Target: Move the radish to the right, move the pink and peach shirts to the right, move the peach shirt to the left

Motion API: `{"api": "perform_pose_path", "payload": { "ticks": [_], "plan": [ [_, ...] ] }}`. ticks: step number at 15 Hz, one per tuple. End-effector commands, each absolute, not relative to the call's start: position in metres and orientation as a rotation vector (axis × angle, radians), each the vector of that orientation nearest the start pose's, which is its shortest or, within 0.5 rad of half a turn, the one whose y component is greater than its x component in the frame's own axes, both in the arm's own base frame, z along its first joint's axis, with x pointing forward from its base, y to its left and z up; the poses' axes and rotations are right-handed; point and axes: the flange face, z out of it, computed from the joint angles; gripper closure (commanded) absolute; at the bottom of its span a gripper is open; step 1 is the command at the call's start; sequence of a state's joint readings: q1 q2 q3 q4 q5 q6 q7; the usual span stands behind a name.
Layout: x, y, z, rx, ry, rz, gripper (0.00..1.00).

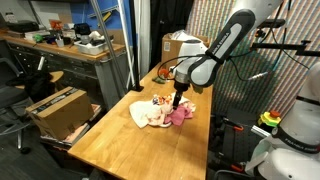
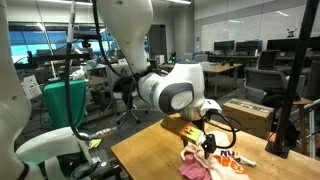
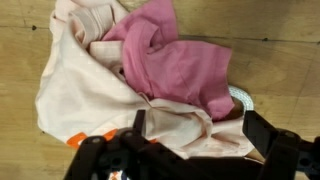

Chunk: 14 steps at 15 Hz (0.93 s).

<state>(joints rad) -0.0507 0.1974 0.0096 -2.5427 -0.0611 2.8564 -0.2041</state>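
The peach fold beside the pink shirt is still below and a little outward of my gripper's two open fingers, so the gripper should move down and slightly outward onto it next.
A peach shirt [image 3: 85, 90] lies crumpled on the wooden table with a pink shirt [image 3: 180, 60] bunched on top of it. Both show in both exterior views: peach [image 1: 146, 116] and pink [image 2: 194, 167]. My gripper [image 3: 200, 135] is open just above the pile, its two fingers still above and a little short of a fold of the peach shirt next to the pink one; the gripper also shows in both exterior views [image 1: 177, 101] [image 2: 207, 138]. A small orange thing, perhaps a toy [image 1: 160, 101], lies well beyond the pile's far edge. An orange bit [image 3: 78, 140] peeks out by the left finger.
The wooden table [image 1: 120, 150] has its near edge at the left. A cardboard box [image 1: 55, 105] stands beside it, another box [image 1: 180, 45] at the far end. A round white object [image 3: 246, 100] lies under the cloth's edge.
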Motion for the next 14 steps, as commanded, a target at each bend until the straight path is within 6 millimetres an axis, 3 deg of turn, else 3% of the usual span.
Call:
{"api": "perform_pose_path", "payload": {
  "ticks": [1, 6, 14],
  "plan": [
    [0.487, -0.023, 0.203, -3.176, -0.305, -0.206, 0.00],
    [0.514, -0.039, 0.197, -3.186, -0.252, -0.223, 0.00],
    [0.536, -0.041, 0.173, -3.185, -0.249, -0.156, 0.00]
  ]
}}
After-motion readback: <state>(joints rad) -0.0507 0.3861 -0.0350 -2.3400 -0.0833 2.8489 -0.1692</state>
